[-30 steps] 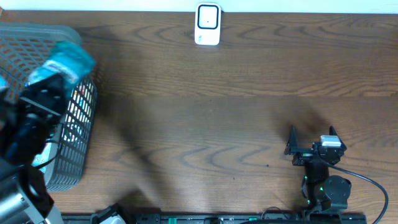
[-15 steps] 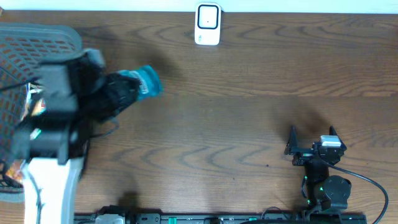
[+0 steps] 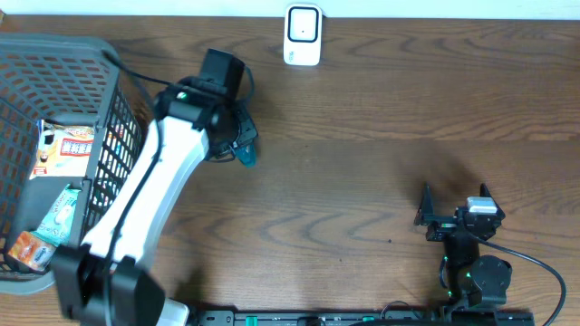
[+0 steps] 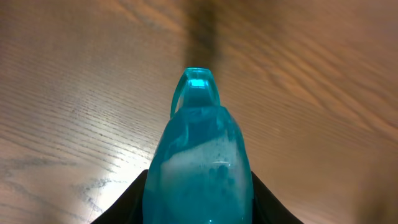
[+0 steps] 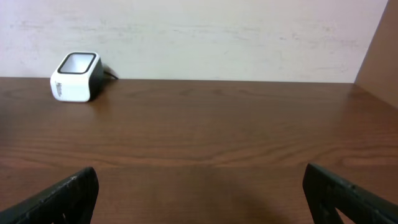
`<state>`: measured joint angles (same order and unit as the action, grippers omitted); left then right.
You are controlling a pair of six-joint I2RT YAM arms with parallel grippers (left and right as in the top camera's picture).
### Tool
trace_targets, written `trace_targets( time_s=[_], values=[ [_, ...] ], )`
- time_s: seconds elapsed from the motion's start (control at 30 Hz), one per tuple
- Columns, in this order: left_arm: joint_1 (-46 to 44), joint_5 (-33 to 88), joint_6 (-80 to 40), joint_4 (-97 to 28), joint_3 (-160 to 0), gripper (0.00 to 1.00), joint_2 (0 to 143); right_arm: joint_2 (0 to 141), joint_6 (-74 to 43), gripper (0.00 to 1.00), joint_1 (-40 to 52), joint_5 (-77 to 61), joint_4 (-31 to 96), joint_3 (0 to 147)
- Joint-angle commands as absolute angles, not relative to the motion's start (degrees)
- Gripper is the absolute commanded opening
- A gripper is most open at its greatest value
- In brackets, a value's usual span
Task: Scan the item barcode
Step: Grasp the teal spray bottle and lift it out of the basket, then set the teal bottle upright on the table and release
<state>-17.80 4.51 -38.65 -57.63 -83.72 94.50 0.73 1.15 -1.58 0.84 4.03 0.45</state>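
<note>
My left gripper will next lower the teal item onto the clear bare wood below the gripper and release it.
My left gripper (image 3: 237, 140) is shut on a translucent teal packet (image 4: 199, 162), the item, which fills the lower middle of the left wrist view between the two dark fingers (image 4: 124, 202). From overhead only its teal tip (image 3: 246, 158) shows below the gripper, over the wood left of centre. No barcode is visible on it. The white barcode scanner (image 3: 303, 35) stands at the table's back edge, up and right of the packet, and appears at the far left in the right wrist view as scanner (image 5: 77, 76). My right gripper (image 3: 456, 196) rests open at the lower right, nothing between its fingers (image 5: 68, 193).
A grey mesh basket (image 3: 118, 154) with several packaged goods fills the left side of the table. The left arm's white link (image 3: 145, 204) runs diagonally from the front edge past the basket. A cable (image 3: 535, 263) loops by the right arm's base.
The left arm has swung from over the basket to the right, carrying the teal packet out over the bare wood towards the scanner. The right arm has not moved.
</note>
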Motion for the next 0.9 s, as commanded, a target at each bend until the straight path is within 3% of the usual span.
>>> trace_targets(
  time_s=[0.0,0.37,0.43,0.67,0.87],
  values=[
    [-17.7,2.3,-41.8,-56.6,-85.4,0.2,97.2,0.4,2.0,0.99,-0.8,0.5,4.1,0.3],
    [-17.8,2.3,-43.9,-56.3,-85.4,0.22,101.3,0.4,2.0,0.99,-0.8,0.5,4.1,0.3],
    [-17.8,2.3,-43.9,-56.5,-85.4,0.27,101.5,0.4,2.0,0.99,-0.8,0.5,4.1,0.3],
    [-18.0,2.4,-43.8,-57.9,-84.9,0.28,101.8,0.4,2.0,0.99,-0.8,0.5,4.1,0.3],
    [-18.0,2.5,-43.8,-57.8,-84.5,0.55,101.9,0.4,2.0,0.99,-0.8,0.5,4.1,0.3]
  ],
)
